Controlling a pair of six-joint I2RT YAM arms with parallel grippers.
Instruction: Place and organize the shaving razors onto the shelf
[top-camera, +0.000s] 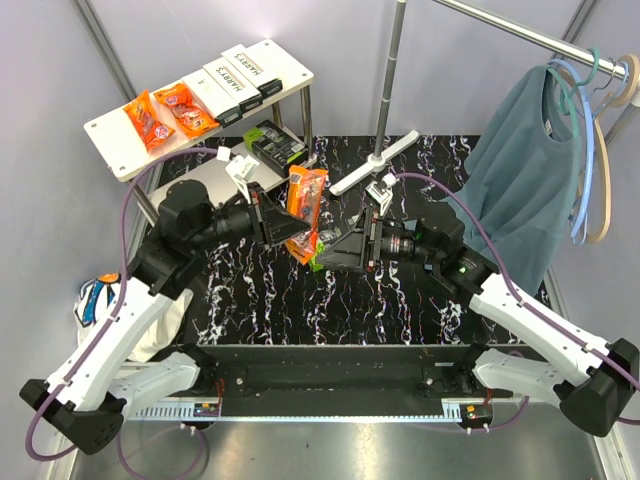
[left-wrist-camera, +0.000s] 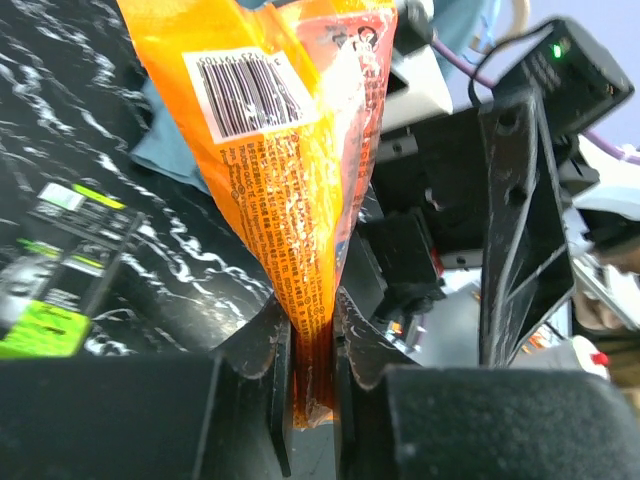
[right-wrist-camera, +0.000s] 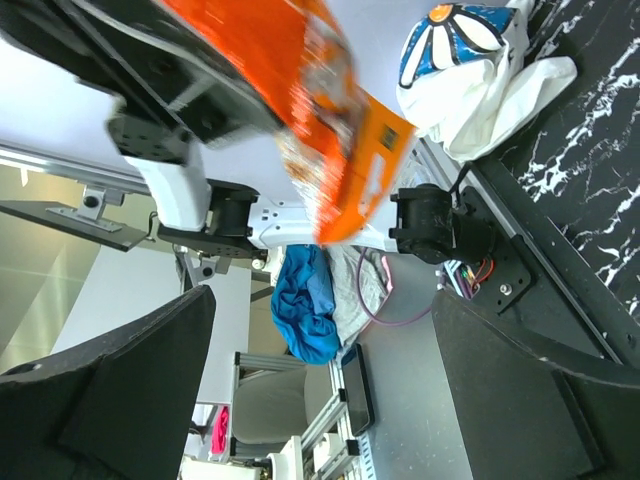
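Note:
The top board's end lies to the left of my left gripper in the top view. I should swing it outward over that end next and release the packet where space is free.
An orange crinkly razor packet hangs above the middle of the table, and my left gripper is shut on its lower edge. In the left wrist view the packet rises from between the closed jaws of that gripper. Just to its right, my right gripper stands open, its jaws wide apart around nothing; the packet shows ahead of it. The shelf at the back left carries two orange packets and white HARRY'S boxes on its top board. A black-and-green pack lies on the lower board.
Another black-and-green pack lies on the marbled black table below the held packet. A white T-shaped rack foot lies at the back centre. A teal shirt hangs from the metal rail at the right. A white cloth bag sits beside the left arm.

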